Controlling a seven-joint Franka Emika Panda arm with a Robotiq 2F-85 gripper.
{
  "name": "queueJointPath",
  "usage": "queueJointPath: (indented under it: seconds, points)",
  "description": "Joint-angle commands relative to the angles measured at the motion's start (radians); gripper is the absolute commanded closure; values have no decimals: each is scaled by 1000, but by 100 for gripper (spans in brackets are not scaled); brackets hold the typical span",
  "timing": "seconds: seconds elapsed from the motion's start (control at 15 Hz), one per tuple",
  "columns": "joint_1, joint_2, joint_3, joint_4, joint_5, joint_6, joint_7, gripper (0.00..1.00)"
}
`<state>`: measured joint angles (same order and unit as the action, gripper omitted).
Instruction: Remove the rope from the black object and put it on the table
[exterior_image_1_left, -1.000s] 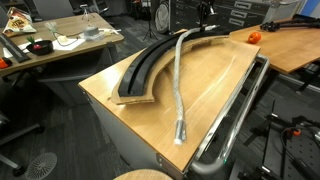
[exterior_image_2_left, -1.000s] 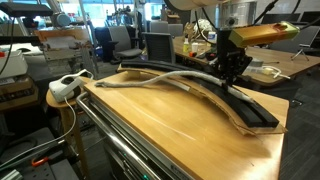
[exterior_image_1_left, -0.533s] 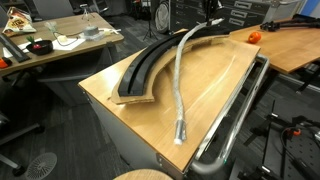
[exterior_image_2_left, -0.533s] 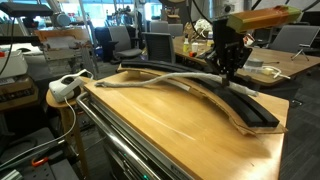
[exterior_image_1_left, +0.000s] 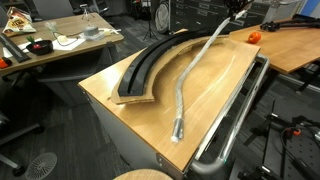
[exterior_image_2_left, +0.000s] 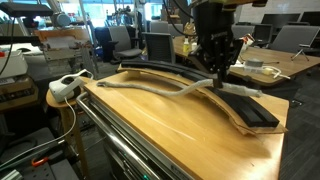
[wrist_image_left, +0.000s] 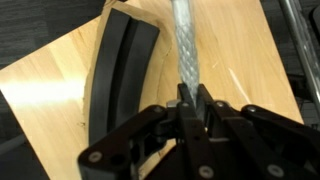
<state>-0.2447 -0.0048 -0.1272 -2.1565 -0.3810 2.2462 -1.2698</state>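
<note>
My gripper will move down toward the metal bar and let go of the rope on the bare table, which is below the gripper and clear of the black object.
The pale grey-white rope lies along the light-brown table, its darker capped end near the front edge. Its far end rises to my gripper at the top of the frame. The black arc-shaped object lies beside the rope, and the rope is off it here. In the exterior view from the rope's end, my gripper holds the rope just above the black object. In the wrist view, my gripper is shut on the rope, with the black object to its left.
A silver metal tube rail runs along the table's edge. An orange object sits on the neighbouring table. A cluttered desk stands at the back. A white VR headset sits near the table's corner.
My gripper has risen and swung away from the black object with the rope's far end. The rope's upper part has left the black track and now hangs over the wood.
</note>
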Motion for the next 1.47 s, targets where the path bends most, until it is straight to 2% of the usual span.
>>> queueJointPath:
  seconds: [0.0, 0.13, 0.4, 0.73, 0.8, 0.87, 1.0, 1.2, 1.4]
  points:
    - [31, -78, -17, -136, 2, 2, -28, 97]
    - [44, -70, -11, -189, 7, 20, -13, 97]
    - [75, -27, 2, -271, -35, 83, 112, 97]
    - [96, -51, 0, -399, -62, 312, 187, 97]
    - [92, -57, -5, -416, -92, 348, 211, 91]
    - [87, -64, -9, -432, -127, 379, 238, 64]
    - [70, -113, -26, -464, -223, 403, 291, 56]
    - [32, -246, -64, -532, -307, 389, 285, 31]
    - [-10, -397, -123, -593, -355, 403, 217, 9]
